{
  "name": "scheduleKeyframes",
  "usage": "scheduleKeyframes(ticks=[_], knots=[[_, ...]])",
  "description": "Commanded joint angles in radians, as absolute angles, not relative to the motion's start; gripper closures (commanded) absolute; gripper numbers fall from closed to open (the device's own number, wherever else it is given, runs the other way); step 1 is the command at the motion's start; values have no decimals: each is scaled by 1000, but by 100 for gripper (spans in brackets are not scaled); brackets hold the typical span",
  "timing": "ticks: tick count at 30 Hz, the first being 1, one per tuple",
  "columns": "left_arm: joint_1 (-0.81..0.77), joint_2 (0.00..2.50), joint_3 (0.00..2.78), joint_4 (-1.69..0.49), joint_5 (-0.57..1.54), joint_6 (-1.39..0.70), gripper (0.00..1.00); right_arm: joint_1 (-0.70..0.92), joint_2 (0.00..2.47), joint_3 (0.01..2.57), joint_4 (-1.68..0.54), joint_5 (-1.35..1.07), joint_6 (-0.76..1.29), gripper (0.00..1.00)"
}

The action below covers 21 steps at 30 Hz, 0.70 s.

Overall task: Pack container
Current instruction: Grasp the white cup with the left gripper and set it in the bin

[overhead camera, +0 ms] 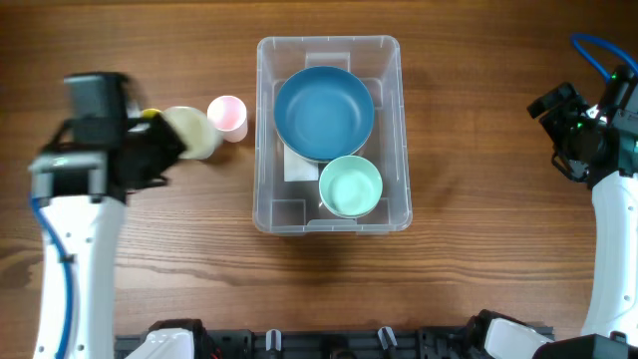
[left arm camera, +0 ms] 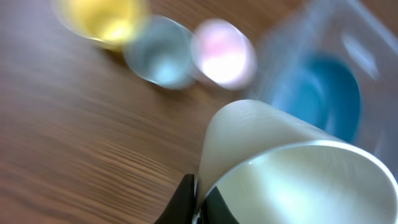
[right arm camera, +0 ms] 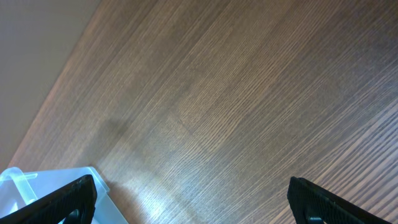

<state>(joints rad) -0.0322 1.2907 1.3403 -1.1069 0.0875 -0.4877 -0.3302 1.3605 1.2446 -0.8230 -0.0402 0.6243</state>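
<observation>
Next I will move my left gripper to the right in the overhead view, then lower the cream cup into the container's free gap beside the mint green cup (overhead camera: 350,185).
The clear container (overhead camera: 263,140) stands at the table's middle and holds a blue bowl (overhead camera: 324,112) and a mint green cup (overhead camera: 350,185). My left gripper (overhead camera: 164,140) is to its left, shut on the rim of a cream cup (overhead camera: 196,132). In the left wrist view the gripper (left arm camera: 200,200) pinches the cream cup's (left arm camera: 280,162) wall, with the container (left arm camera: 373,31) and blue bowl (left arm camera: 329,93) blurred beyond. My right gripper (overhead camera: 558,125) is open and empty to the right of the container. In the right wrist view its fingers (right arm camera: 199,202) spread over bare wood, with a container corner (right arm camera: 37,186) at lower left.
A pink cup (overhead camera: 227,116) stands just left of the container, close to the cream cup. The left wrist view shows the pink cup (left arm camera: 222,53), a light blue cup (left arm camera: 161,53) and a yellow cup (left arm camera: 106,18) in a row. The yellow cup's edge (overhead camera: 150,115) peeks from under the left arm.
</observation>
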Motion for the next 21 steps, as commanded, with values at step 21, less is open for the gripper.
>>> scheduleKeyframes(ticks=[21], knots=[[-546,1757,1345,-1040,-95,-584,95,-329,1364,1249,-820,-30,632,0]])
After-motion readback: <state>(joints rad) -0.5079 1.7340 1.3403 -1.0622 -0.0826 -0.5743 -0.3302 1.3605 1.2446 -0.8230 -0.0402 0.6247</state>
